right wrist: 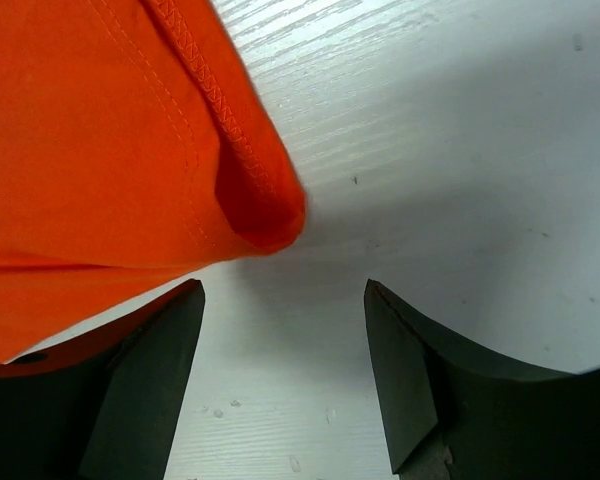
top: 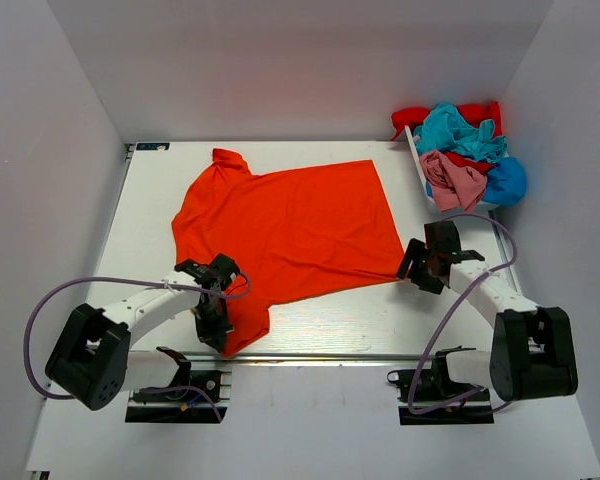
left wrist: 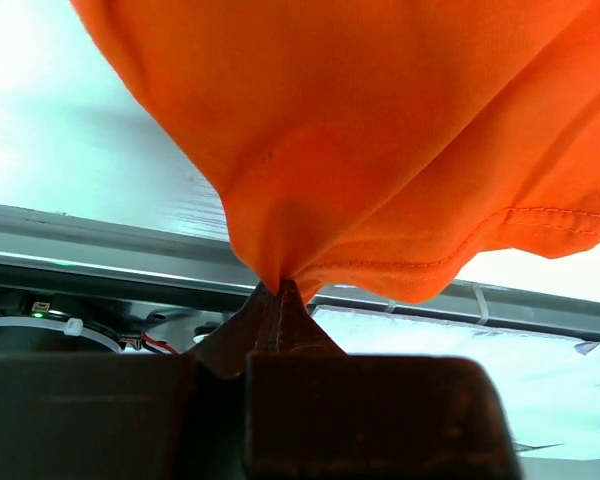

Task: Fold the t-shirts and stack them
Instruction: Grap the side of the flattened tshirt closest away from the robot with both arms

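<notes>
My left gripper moves outward across the orange-red t-shirt [top: 290, 225] to the far sleeve's base [top: 220, 192] next and releases there, since the shirt lies spread out beyond its pinched near corner.
A bright orange-red t-shirt [top: 290, 225] lies spread on the white table, collar at the far left. My left gripper [top: 213, 318] is shut on its near-left corner; the left wrist view shows the cloth [left wrist: 380, 150] pinched between the closed fingers [left wrist: 275, 310] and lifted a little. My right gripper [top: 417, 265] is open at the shirt's near-right corner; in the right wrist view that hemmed corner [right wrist: 250, 200] lies just ahead of the spread fingers [right wrist: 160, 350], untouched. The teal [top: 458, 130], pink [top: 454, 180], red [top: 475, 112] and blue [top: 506, 182] shirts are crumpled in a heap at the far right.
The heap rests in a white bin [top: 420, 165] at the table's far right corner. A metal rail [top: 310, 356] runs along the table's near edge. Grey walls close in the left, back and right sides.
</notes>
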Available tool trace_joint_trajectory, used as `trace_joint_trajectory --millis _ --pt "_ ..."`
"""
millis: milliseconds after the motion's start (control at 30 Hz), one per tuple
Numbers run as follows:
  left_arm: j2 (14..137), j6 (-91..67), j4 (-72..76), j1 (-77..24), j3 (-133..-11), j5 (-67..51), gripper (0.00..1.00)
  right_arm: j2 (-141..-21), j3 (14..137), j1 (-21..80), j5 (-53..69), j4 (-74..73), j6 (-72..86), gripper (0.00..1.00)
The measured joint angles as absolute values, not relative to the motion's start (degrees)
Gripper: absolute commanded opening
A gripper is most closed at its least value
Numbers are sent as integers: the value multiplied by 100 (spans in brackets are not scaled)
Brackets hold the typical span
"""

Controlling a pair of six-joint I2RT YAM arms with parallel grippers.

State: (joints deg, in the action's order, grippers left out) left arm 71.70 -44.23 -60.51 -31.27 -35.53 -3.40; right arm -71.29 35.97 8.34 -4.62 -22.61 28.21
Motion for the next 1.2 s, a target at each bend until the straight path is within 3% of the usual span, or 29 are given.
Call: trace_joint_trajectory --millis 167,333,433,467,500,667,967,1200 --pt "7105 -4423 -6027 -3127 -3557 -373 0 -7507 3522 836 -246 -1916 2832 69" --pt "6949 -4421 -5986 -3127 -3557 -434 0 -7695 3511 836 -40 -1341 2897 59" --pt "6934 -4416 -5955 -3127 -3557 -510 0 -7867 3514 836 43 -1079 2941 24" --pt "6928 -4403 -5948 -3127 -3557 -534 0 -7922 3514 836 67 -1031 2976 6" --pt "6917 -4399 -5946 -3127 -3557 -558 0 -7953 3511 836 82 -1022 2967 1" --pt "6785 -4351 -5948 -3127 -3562 -698 0 -7841 3509 838 67 -1363 3024 0" --pt "6573 -4073 -6313 -3127 -3909 -893 0 -7485 4136 836 -493 -3485 2842 0" --pt "6486 -3806 -6263 -3122 -4036 -1271 0 -7437 4163 836 -375 -3863 2759 0"
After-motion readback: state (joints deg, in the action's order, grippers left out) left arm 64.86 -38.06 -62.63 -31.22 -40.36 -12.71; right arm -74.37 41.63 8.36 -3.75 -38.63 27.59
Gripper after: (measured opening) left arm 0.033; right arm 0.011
